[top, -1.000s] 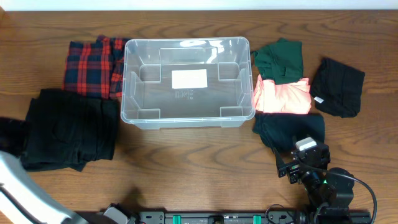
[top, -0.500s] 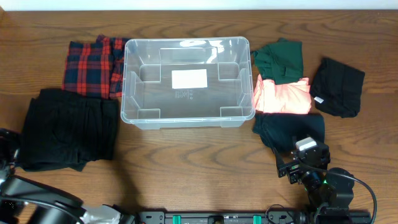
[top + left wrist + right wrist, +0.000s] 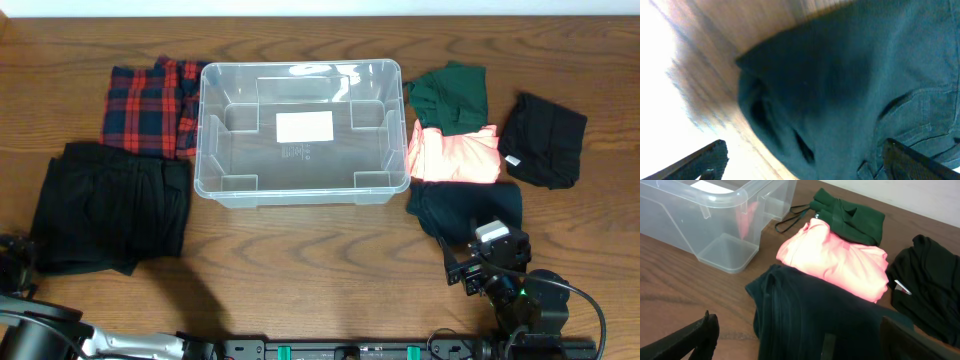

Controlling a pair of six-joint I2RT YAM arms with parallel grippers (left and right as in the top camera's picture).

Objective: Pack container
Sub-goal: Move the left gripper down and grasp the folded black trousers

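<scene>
The left gripper needs to go down and slightly outward next, onto the black garment's near corner, and close there, because the layered edge lies uncovered beside bare tabletop.
The clear plastic container stands at the table's middle with only a white label on its base; its corner shows in the right wrist view. My left gripper is open above the near corner of a folded black garment, seen blurred; in the overhead view it sits at the lower left edge. My right gripper is open, hanging over a dark folded garment at the front right. Neither gripper holds anything.
Left of the container lie a red plaid garment and the black folded garment. On its right lie a green garment, a coral one and a black one.
My left arm has come down low over the near corner of the black garment. The right arm and all the clothes have stayed put.
</scene>
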